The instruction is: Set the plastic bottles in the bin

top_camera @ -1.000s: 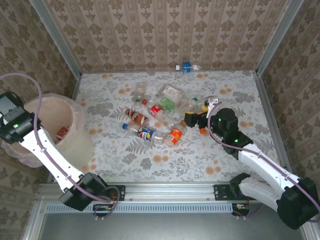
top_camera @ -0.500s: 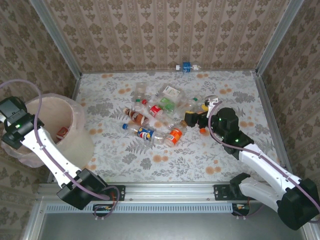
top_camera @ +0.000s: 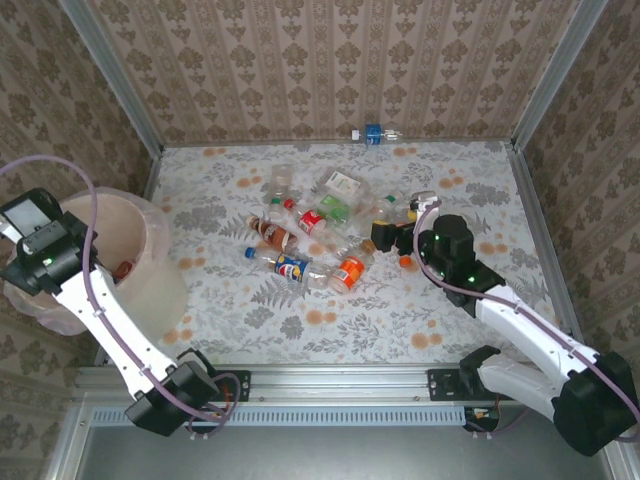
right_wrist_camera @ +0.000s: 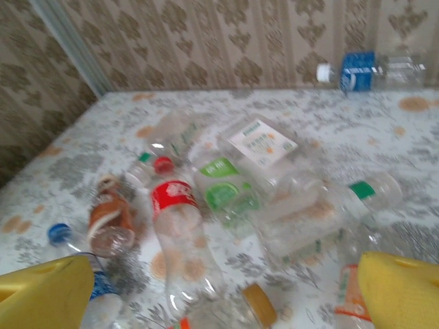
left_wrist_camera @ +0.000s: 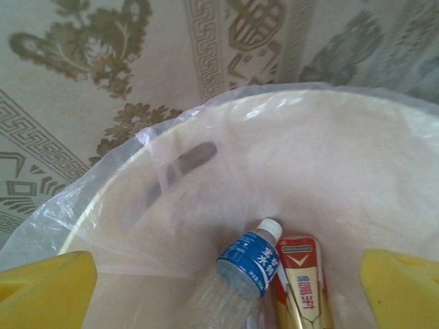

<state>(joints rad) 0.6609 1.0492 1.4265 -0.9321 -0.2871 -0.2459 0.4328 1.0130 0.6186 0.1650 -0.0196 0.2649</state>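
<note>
My right gripper tips its fingers downward next and lowers them astride the bottle's label (right_wrist_camera: 350, 293) to close. The orange-labelled bottle sits below, off-centre by one finger.
Several plastic bottles (top_camera: 305, 235) lie heaped mid-table: a red-labelled one (right_wrist_camera: 175, 205), a green-labelled one (right_wrist_camera: 223, 188), a brown one (right_wrist_camera: 106, 216), a white-labelled one (right_wrist_camera: 260, 140) and an orange-labelled one (top_camera: 350, 272). Another, with a blue label (top_camera: 375, 134), rests against the back wall. The peach bin (top_camera: 155, 265) stands at far left. My left gripper (left_wrist_camera: 223, 295) hangs open over it. Below it, a blue-labelled bottle (left_wrist_camera: 250, 264) and a red-and-gold one (left_wrist_camera: 302, 281) lie inside. My right gripper (right_wrist_camera: 223, 295) is open, low at the heap's right side, holding nothing.
A clear bag lines the bin, its edge (left_wrist_camera: 147, 137) folded over the rim. Patterned walls close the table on three sides, with metal posts (top_camera: 110, 75) in the back corners. Bare flowered tabletop (top_camera: 330, 325) lies between the heap and the arm bases.
My left wrist has shifted a little to the right over the bin's rim. The right arm has barely moved, and the heap is unchanged.
</note>
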